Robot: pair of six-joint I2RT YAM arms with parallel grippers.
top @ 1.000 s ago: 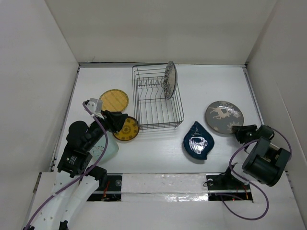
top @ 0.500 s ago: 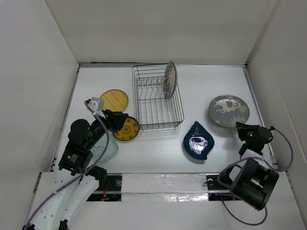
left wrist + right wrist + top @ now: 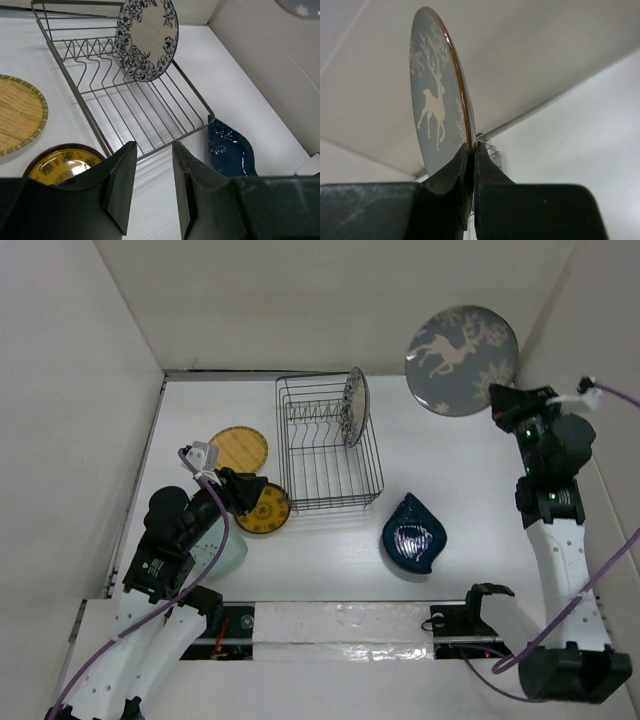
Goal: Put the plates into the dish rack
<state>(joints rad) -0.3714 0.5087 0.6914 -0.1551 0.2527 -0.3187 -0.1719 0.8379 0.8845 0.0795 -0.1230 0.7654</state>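
Observation:
I should next swing my right gripper over to the left in the top view and down to the dish rack's wires beside the floral plate to release, because those wires are empty.
My right gripper [image 3: 503,400] is shut on the rim of the grey plate [image 3: 460,347] with white deer motifs and holds it high in the air, right of the dish rack [image 3: 328,445]; the plate [image 3: 436,111] is tilted between the closed fingers [image 3: 462,165], its face up toward the top camera. The white-blue floral plate [image 3: 354,406] stands upright in the rack [image 3: 140,105]. My left gripper [image 3: 245,494] is open and empty, over the small dark mandala plate [image 3: 266,508]. The yellow-tan plate [image 3: 237,449] lies behind it. The navy leaf plate [image 3: 413,536] lies right of the rack. The pale mint plate [image 3: 230,548] is mostly under the left arm.
White walls enclose the table on the left, back and right. The rack's divider tines [image 3: 95,57] run along its far part. The right arm stretches tall along the right wall.
My right gripper has lifted the grey plate off the table, up and toward the back, and tilted it a little, its face still up. The left gripper has barely moved.

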